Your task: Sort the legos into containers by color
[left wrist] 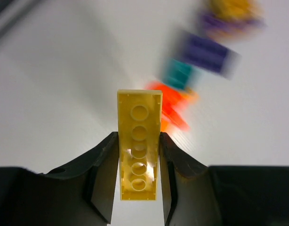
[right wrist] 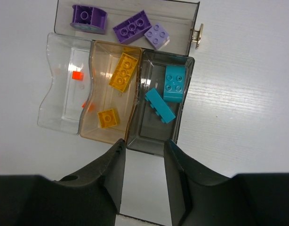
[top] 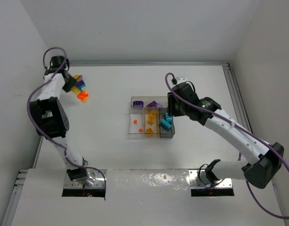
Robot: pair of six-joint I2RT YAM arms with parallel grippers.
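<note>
Next, the left gripper goes back and to the right in the top view, over the yellow bricks' bin [top: 151,124], and releases there, because the plate matches their color.
My left gripper [top: 69,84] [left wrist: 139,139] is shut on a long yellow lego plate [left wrist: 140,113], held by its sides at the far left of the table. Just beyond it lies a blurred pile of loose legos: orange [left wrist: 170,106], teal [left wrist: 178,74] and purple [left wrist: 208,52]. The clear tray [top: 133,128] [right wrist: 46,113] sits mid-table. Its bins hold tiny orange bits [right wrist: 77,75], yellow bricks [right wrist: 123,71], teal bricks [right wrist: 174,84] and, in the long bin, purple ones [right wrist: 131,27]. My right gripper [top: 170,110] [right wrist: 143,146] hovers over the tray's near right edge, open, with nothing between its fingers.
The loose pile [top: 80,87] lies close to the left wall and the back corner. A raised rail [top: 231,89] runs along the table's right side. The right arm's forearm stretches from the tray toward the near right corner.
</note>
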